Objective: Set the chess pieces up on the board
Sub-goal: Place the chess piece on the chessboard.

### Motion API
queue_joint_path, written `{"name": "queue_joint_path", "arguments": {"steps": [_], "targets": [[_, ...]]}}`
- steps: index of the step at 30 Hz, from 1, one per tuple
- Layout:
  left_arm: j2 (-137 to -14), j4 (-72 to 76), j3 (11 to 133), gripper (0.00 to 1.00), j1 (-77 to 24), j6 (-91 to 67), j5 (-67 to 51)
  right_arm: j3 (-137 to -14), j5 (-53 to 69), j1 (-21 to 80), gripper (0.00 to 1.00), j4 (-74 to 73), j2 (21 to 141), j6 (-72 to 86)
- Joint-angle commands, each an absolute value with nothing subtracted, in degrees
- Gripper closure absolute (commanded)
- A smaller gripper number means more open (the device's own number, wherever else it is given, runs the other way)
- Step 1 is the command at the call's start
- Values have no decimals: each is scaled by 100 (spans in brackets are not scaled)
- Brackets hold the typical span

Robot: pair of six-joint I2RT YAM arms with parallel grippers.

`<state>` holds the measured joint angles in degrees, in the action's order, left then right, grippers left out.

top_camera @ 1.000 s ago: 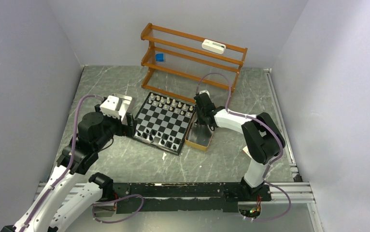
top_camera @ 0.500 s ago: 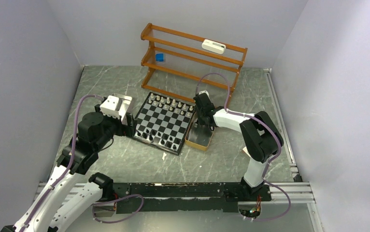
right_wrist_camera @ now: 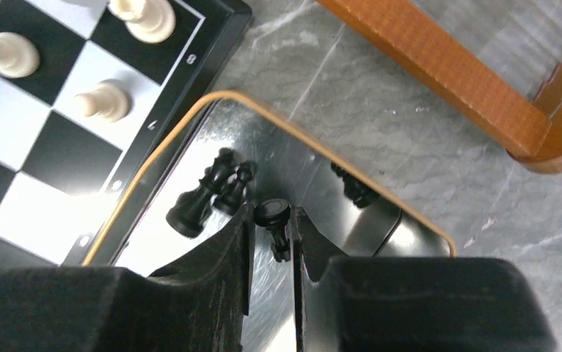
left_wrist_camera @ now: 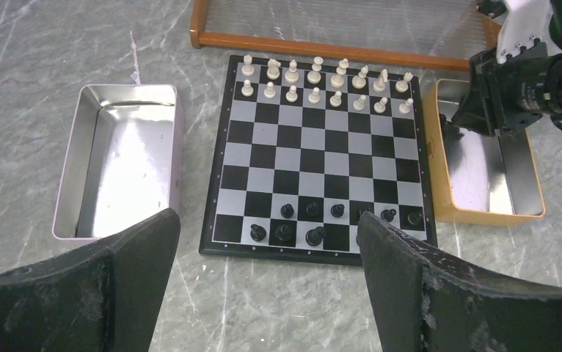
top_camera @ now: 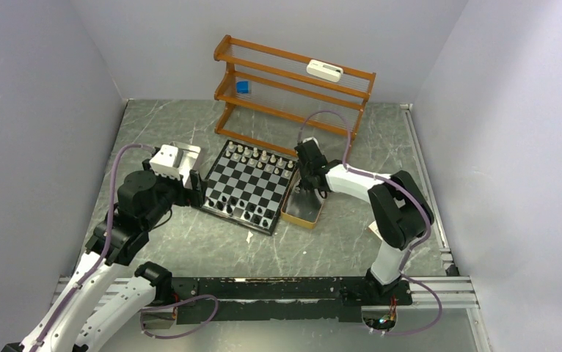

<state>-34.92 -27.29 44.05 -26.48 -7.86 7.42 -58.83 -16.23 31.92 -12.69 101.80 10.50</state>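
Note:
Next, my left gripper needs to swing across the board onto the black rook (right_wrist_camera: pixel 273 218) in my right gripper, as that rook is to its right in the top view.
The board (top_camera: pixel 249 183) lies mid-table and also shows in the left wrist view (left_wrist_camera: pixel 322 158). White pieces (left_wrist_camera: pixel 322 84) fill its two far rows. Several black pieces (left_wrist_camera: pixel 322 220) stand in its near rows. My right gripper (top_camera: pixel 306 189) reaches down into the tan-rimmed box (top_camera: pixel 302 213). In the right wrist view the gripper (right_wrist_camera: pixel 272 213) is shut on a black rook (right_wrist_camera: pixel 273 218). More black pieces (right_wrist_camera: pixel 201 194) lie on the box floor, one at the far side (right_wrist_camera: pixel 355 187). My left gripper (top_camera: pixel 194 192) is open and empty, above the board's near-left edge (left_wrist_camera: pixel 267 220).
An empty metal tray (left_wrist_camera: pixel 117 169) sits left of the board. A wooden rack (top_camera: pixel 293 92) stands behind the board with a white device and a blue item on it. The box's tan rim (right_wrist_camera: pixel 322 150) lies against the board's right edge.
My left arm has stayed still. My right gripper stays in the box, closed on the rook.

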Motion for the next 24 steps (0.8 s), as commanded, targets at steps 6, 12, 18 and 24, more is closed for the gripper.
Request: {"name": "queue_joint_path", "arguments": {"steps": [6, 12, 18, 24], "targets": [[-3610, -2458, 4841, 10, -2663, -1674, 237, -5810, -480, 3112, 81, -1815, 8453, 2251], [-4053, -1474, 4626, 18, -2665, -2383, -297, -5185, 930, 3112, 80, -241, 7574, 3883], [-4712, -148, 4279, 26, -2699, -3039, -759, -4488, 1493, 3132, 80, 1666, 7322, 6058], [-5374, 1033, 4038, 30, -3368, -3220, -200, -3726, 1351, 3138, 79, 3195, 7319, 7547]]}}
